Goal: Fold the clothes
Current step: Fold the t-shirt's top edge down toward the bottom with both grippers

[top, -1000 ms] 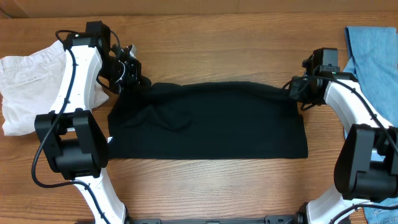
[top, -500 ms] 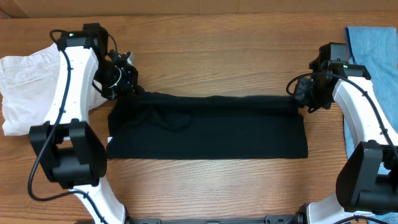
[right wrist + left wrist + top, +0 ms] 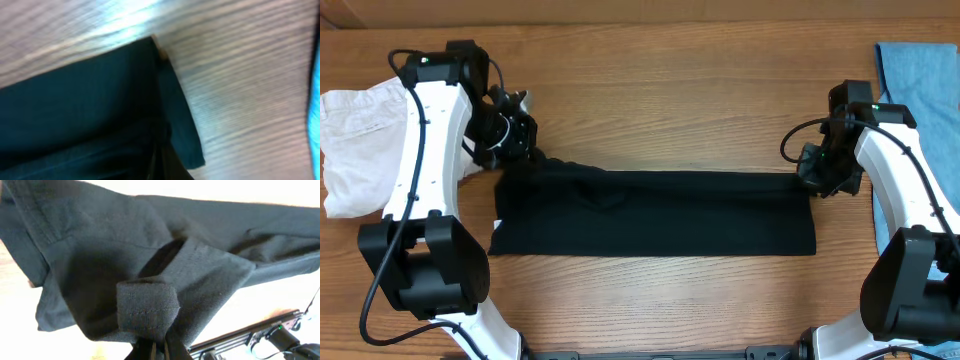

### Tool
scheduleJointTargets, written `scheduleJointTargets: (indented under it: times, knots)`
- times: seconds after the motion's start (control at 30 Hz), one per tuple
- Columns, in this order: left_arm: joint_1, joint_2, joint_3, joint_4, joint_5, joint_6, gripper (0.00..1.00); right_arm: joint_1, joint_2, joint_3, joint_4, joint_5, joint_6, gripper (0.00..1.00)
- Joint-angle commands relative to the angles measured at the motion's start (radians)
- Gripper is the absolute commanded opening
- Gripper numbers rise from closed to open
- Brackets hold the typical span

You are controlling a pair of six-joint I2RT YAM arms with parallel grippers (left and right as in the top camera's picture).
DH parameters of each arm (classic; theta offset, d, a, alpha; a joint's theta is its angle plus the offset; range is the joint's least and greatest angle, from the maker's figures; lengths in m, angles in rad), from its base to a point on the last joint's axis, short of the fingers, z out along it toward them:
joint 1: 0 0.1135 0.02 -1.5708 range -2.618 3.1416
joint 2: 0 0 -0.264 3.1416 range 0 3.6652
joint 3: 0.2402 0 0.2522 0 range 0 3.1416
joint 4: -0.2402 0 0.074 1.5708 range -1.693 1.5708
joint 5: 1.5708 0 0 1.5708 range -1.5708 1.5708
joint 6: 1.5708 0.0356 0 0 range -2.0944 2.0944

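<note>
The garment's lower layer still lies uncovered, so next my right gripper will move back toward the garment's near corner (image 3: 808, 247) (image 3: 197, 159) on the blue cloth's side and let go of the held corner.
A black garment (image 3: 655, 212) lies across the middle of the wooden table as a wide band. My left gripper (image 3: 523, 152) is shut on its far left corner, and the pinched cloth (image 3: 148, 311) bunches over the fingers in the left wrist view. My right gripper (image 3: 809, 174) is shut on its far right corner; the right wrist view shows the dark cloth (image 3: 90, 115) and its edge on the wood. Both held corners sit a little above the near half of the garment.
A white garment (image 3: 360, 140) lies crumpled at the left edge, under my left arm. A blue cloth (image 3: 925, 90) lies at the right edge, also seen in the right wrist view (image 3: 316, 100). Bare wood runs along the far side.
Both grippers have pulled the far edge of the black garment toward the near side, folding it over. The garment's visible band has become narrower front to back.
</note>
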Motion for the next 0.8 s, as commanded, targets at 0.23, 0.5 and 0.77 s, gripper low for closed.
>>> scheduleJointTargets:
  times: [0.23, 0.5, 0.77]
  knots:
    - [-0.045, -0.018, -0.192, 0.032, 0.002, 0.048, 0.04, -0.005, -0.026, 0.023, -0.028, 0.063, 0.004, 0.07]
    - [-0.090, -0.018, -0.270, 0.071, -0.001, 0.048, 0.04, -0.005, -0.026, 0.023, -0.089, 0.065, 0.004, 0.08]
    - [-0.090, -0.018, -0.291, 0.058, -0.130, 0.013, 0.04, -0.005, -0.026, 0.023, -0.135, 0.087, 0.003, 0.16]
